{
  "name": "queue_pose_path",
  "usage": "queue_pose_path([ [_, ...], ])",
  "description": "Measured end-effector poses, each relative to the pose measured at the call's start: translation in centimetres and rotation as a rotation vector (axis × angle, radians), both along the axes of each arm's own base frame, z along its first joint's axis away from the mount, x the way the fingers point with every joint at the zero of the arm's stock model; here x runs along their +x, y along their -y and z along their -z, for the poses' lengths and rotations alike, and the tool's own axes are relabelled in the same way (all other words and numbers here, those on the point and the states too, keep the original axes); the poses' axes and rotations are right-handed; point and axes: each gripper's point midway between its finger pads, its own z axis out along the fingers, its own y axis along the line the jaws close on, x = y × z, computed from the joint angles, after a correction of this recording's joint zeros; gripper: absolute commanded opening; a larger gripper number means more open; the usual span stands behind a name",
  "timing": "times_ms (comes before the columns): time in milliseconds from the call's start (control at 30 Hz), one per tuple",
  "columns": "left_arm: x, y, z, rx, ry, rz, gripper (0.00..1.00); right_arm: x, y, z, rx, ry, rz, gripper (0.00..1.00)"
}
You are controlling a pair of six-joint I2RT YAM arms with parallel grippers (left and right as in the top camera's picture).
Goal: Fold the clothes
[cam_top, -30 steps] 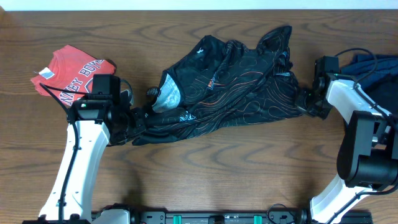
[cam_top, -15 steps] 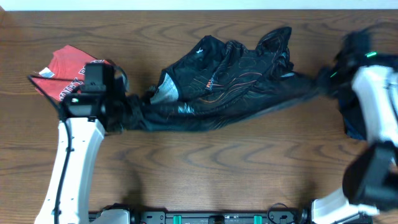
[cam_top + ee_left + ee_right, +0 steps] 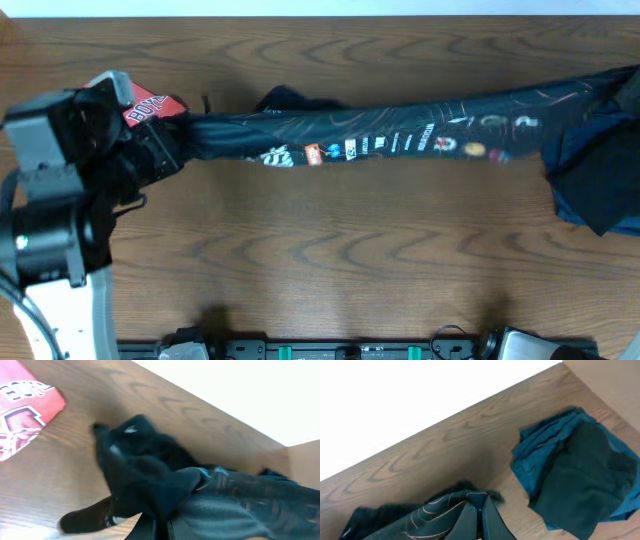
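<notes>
Next, the left gripper goes down toward the right in the overhead view and releases the bunched end on the bare tabletop, since the garment is stretched above it.
A black patterned garment (image 3: 380,135) is stretched taut in a long band above the table from left to right. My left gripper (image 3: 165,150) is shut on its left end, which shows as bunched black cloth in the left wrist view (image 3: 150,480). My right gripper is out of the overhead view past the right edge; in the right wrist view it (image 3: 480,512) is shut on the garment's orange-lined end (image 3: 445,510), lifted above the table.
A red printed shirt (image 3: 145,105) lies at the far left behind the left arm, also in the left wrist view (image 3: 25,407). A pile of blue and dark clothes (image 3: 600,170) lies at the right edge, seen in the right wrist view (image 3: 575,470).
Both arms pulled apart and rose. The crumpled black garment has been drawn out into a long taut band. The right arm left the overhead view.
</notes>
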Motion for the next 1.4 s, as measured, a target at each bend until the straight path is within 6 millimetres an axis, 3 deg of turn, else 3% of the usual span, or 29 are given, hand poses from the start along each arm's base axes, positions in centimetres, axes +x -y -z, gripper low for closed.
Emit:
queue_pose_path([
  [367, -1.9, 0.8, -2.0, -0.022, 0.072, 0.026, 0.06, -0.5, 0.5, 0.6, -0.024, -0.038, 0.014, 0.01],
  [667, -3.2, 1.1, -0.2, -0.051, -0.034, 0.028, 0.06, -0.7, 0.9, 0.8, -0.042, -0.052, 0.033, 0.01],
  [867, -3.0, 1.1, 3.3, -0.065, -0.188, 0.044, 0.06, -0.8, 0.9, 1.1, -0.038, -0.067, 0.033, 0.01],
  [1033, -1.3, 0.8, 8.3, -0.093, -0.351, 0.052, 0.06, -0.4, 1.0, 3.1, -0.019, -0.140, 0.030, 0.01],
  [1200, 0.2, 1.2, 15.1, -0.121, -0.550, 0.092, 0.06, 1.0, 1.5, 8.2, 0.025, -0.290, 0.025, 0.01],
  [1400, 1.7, 2.9, 21.4, -0.122, -0.691, 0.161, 0.06, 3.4, 2.3, 17.0, 0.080, -0.479, 0.021, 0.01],
])
